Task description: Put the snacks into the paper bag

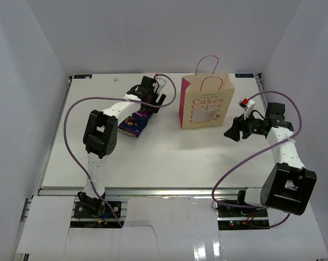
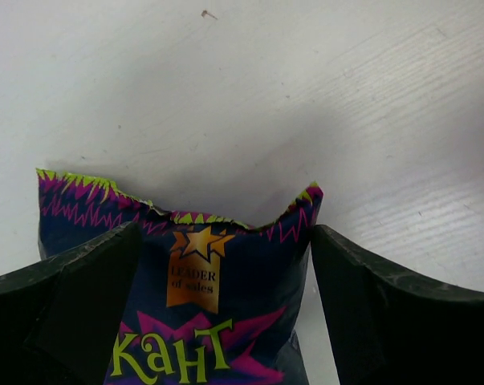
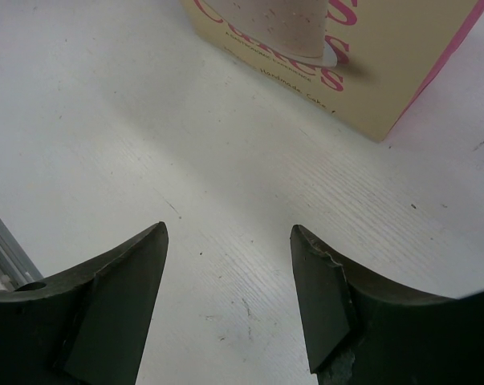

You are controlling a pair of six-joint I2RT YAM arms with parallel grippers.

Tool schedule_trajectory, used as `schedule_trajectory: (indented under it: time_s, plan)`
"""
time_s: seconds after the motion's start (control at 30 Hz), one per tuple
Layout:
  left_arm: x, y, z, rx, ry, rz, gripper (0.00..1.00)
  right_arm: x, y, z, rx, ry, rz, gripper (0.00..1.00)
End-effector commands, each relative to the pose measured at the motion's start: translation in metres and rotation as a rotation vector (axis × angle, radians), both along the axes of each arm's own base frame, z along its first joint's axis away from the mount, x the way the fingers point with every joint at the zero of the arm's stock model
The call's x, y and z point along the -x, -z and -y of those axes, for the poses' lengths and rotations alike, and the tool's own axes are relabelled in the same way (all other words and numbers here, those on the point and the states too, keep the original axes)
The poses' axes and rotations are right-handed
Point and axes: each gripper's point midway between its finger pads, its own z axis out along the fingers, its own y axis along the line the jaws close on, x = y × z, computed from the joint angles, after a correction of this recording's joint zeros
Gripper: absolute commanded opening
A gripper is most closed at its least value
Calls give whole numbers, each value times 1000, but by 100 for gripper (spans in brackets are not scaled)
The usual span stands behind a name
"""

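My left gripper should stay low and close its open fingers on the top edge of the snack bag near the corner (image 2: 240, 225) facing the paper bag, because that edge lies between them.
A purple-blue crinkly snack bag (image 1: 133, 125) (image 2: 201, 305) with yellow-green lettering lies flat on the white table, left of the paper bag. My left gripper (image 1: 147, 106) (image 2: 225, 233) is low over its far end, open. The bag lies between its wide-spread fingers, with a gap showing at the right finger. The tan paper bag (image 1: 204, 106) (image 3: 386, 72) with pink "Cakes" lettering and loop handles stands upright at the back middle. My right gripper (image 1: 232, 130) (image 3: 229, 228) hovers to its right, open, with only bare table between its fingers. No other snacks show.
White walls close in the table (image 1: 169, 157) on the left, back and right. Purple cables (image 1: 71, 138) loop from both arms over the table. A small red-and-white object (image 1: 243, 102) sits by the right wrist.
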Motion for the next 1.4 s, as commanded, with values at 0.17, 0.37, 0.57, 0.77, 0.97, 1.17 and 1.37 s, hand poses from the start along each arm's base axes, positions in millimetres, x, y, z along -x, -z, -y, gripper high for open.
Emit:
schedule_trajectory:
  time_s: [0.17, 0.37, 0.57, 0.77, 0.97, 1.17, 1.37]
  plan:
    - [-16, -7, -13, -180, -114, 113, 78, 0, -12, 1, -2, 10, 21, 69]
    - [-6, 6, -13, -178, -97, 76, 56, -2, -13, 1, -3, 9, 22, 68]
    - [-4, -14, -5, -90, -63, 87, 22, -2, -17, 1, -5, 9, 30, 68]
    - [2, -70, -6, 217, -40, 113, 0, -1, -22, -1, -8, 2, 42, 68]
    - [26, -138, -21, 624, 12, 155, 0, -1, -23, -2, -20, 0, 39, 68]
    - [41, -179, -33, 929, 73, 109, 0, 0, -23, -3, -22, 0, 40, 68]
    - [41, -215, -49, 1115, 79, 99, 0, 1, -22, -3, -23, 3, 36, 68]
